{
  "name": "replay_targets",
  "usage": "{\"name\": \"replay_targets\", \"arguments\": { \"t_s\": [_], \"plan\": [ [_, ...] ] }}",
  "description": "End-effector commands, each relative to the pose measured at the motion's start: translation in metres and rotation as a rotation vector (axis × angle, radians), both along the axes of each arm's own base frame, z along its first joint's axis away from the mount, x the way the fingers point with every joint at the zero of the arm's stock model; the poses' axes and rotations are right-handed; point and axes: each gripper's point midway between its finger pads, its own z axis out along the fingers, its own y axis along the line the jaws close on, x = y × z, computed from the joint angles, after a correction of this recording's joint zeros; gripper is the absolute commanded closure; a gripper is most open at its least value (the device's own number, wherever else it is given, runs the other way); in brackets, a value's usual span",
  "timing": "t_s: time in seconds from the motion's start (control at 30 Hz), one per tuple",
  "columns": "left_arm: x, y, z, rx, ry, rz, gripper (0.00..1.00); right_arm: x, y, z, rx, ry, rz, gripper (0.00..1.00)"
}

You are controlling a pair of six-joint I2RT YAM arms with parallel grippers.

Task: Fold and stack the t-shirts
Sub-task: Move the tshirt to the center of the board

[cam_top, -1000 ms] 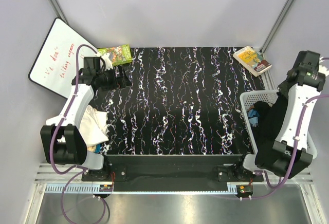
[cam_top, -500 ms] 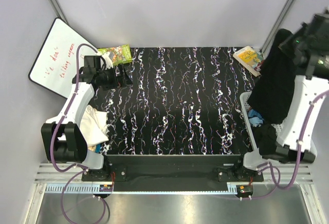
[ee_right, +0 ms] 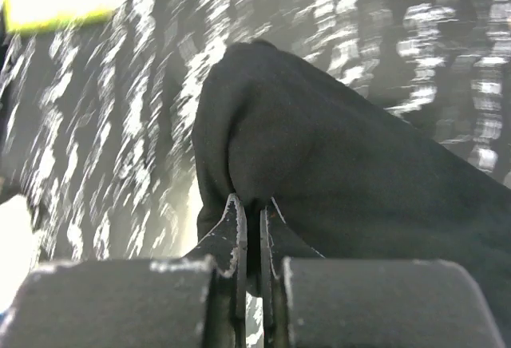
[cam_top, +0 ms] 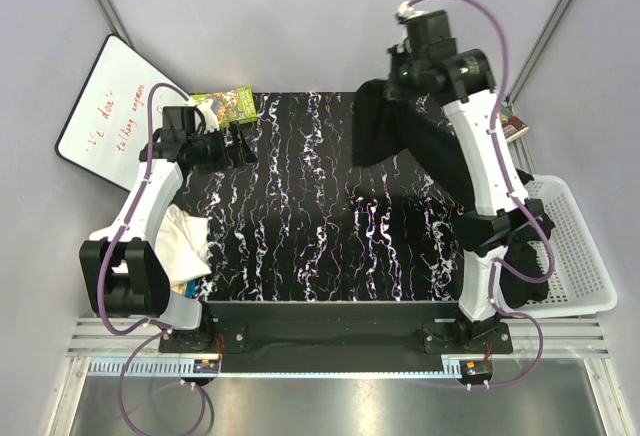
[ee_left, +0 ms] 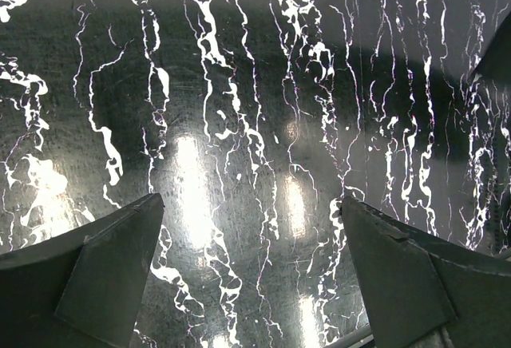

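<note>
The table is bare below my right gripper and to the left in the top view, so my right gripper needs to carry the black t-shirt (cam_top: 385, 136) down that way and release it.
My right gripper (cam_top: 402, 84) is raised high over the back middle of the table and is shut on a plain black t-shirt (cam_top: 385, 136), which hangs from it in a bunch above the tabletop. In the right wrist view the fingers (ee_right: 236, 224) pinch a fold of the black t-shirt (ee_right: 343, 164). My left gripper (cam_top: 241, 145) is open and empty over the back left of the table; in the left wrist view it (ee_left: 251, 236) has only bare tabletop between its jaws. A pile of white t-shirts (cam_top: 186, 239) lies at the table's left edge.
The white slatted basket (cam_top: 572, 246) stands at the right edge with dark cloth (cam_top: 520, 274) at its near end. A whiteboard (cam_top: 105, 111) leans at the back left beside a green book (cam_top: 226, 105). Another book (cam_top: 515, 124) lies at the back right.
My right arm has lifted the black t-shirt out of the basket and swung it up and left, over the back middle of the table. The left arm has stayed still.
</note>
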Motion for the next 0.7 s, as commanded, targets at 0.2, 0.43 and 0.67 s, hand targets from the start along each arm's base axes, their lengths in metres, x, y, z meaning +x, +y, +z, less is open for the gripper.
{"name": "replay_targets", "arguments": {
  "t_s": [0.2,0.43,0.67],
  "plan": [
    [0.01,0.006,0.029,0.025,-0.089,0.021,0.01,-0.092,0.147,-0.066,0.139,0.307,0.599,1.0],
    [0.008,0.003,0.029,0.013,-0.086,0.003,0.01,-0.113,0.198,-0.167,0.107,0.586,0.669,0.96],
    [-0.015,-0.018,0.015,-0.013,-0.065,-0.096,0.01,-0.045,0.236,-0.205,0.121,0.464,0.577,0.92]
  ]
}}
